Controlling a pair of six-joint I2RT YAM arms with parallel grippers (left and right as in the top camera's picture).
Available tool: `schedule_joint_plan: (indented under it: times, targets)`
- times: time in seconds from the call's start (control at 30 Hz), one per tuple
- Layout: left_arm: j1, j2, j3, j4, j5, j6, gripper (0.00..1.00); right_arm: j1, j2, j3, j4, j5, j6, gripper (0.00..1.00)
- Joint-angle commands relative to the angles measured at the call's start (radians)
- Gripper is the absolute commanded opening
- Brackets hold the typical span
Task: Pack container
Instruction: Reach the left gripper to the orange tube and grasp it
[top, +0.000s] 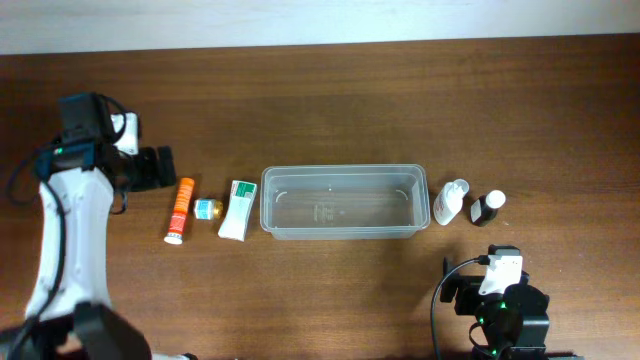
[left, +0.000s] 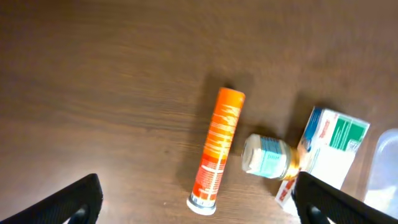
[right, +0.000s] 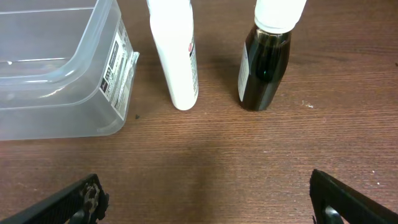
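Next, my left gripper first moves down to get its fingers on either side of the middle of the orange tube (top: 179, 210), which is well below them.
The clear container (top: 340, 226) stands empty at the table's middle; its corner shows in the right wrist view (right: 93, 93). Left of it lie an orange tube (top: 179, 210), a small teal-labelled jar (top: 207, 210) and a white-green box (top: 238, 209); the left wrist view shows the orange tube (left: 214, 151), jar (left: 267, 156) and white-green box (left: 329, 146). Right of it are a white bottle (top: 451, 201) (right: 176, 53) and a dark bottle (top: 487, 207) (right: 264, 62). My left gripper (top: 155, 168) (left: 199, 208) is open above the orange tube. My right gripper (top: 478, 290) (right: 205, 202) is open, empty, short of the bottles.
The brown wooden table runs to a pale wall strip at the back. The right arm's base (top: 505, 315) sits at the front edge. The left arm (top: 70, 230) runs along the left side.
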Motion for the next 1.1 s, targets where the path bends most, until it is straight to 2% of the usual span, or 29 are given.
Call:
schedule_joint_plan:
  times: [0.0,0.13,0.5,0.53,0.8,1.07]
  targets:
    - [-0.006,0.071,0.014,-0.005,0.035,0.190,0.90,-0.006,-0.009,-0.009,0.000,-0.002,0.000,0.98]
    - [-0.006,0.152,0.014,0.008,0.032,0.238,0.89,-0.006,-0.008,-0.009,0.000,-0.002,0.000,0.98]
    - [-0.010,0.318,0.014,0.027,0.010,0.270,0.89,-0.006,-0.009,-0.009,0.000,-0.002,0.000,0.98]
    - [-0.010,0.327,0.014,0.028,0.004,0.271,0.84,-0.006,-0.009,-0.009,0.000,-0.002,0.000,0.98]
    - [-0.010,0.365,0.014,0.040,-0.043,0.278,0.70,-0.006,-0.009,-0.009,0.000,-0.001,0.000,0.98]
    - [-0.010,0.386,0.014,0.047,-0.100,0.277,0.69,-0.006,-0.009,-0.009,0.000,-0.002,0.000,0.98]
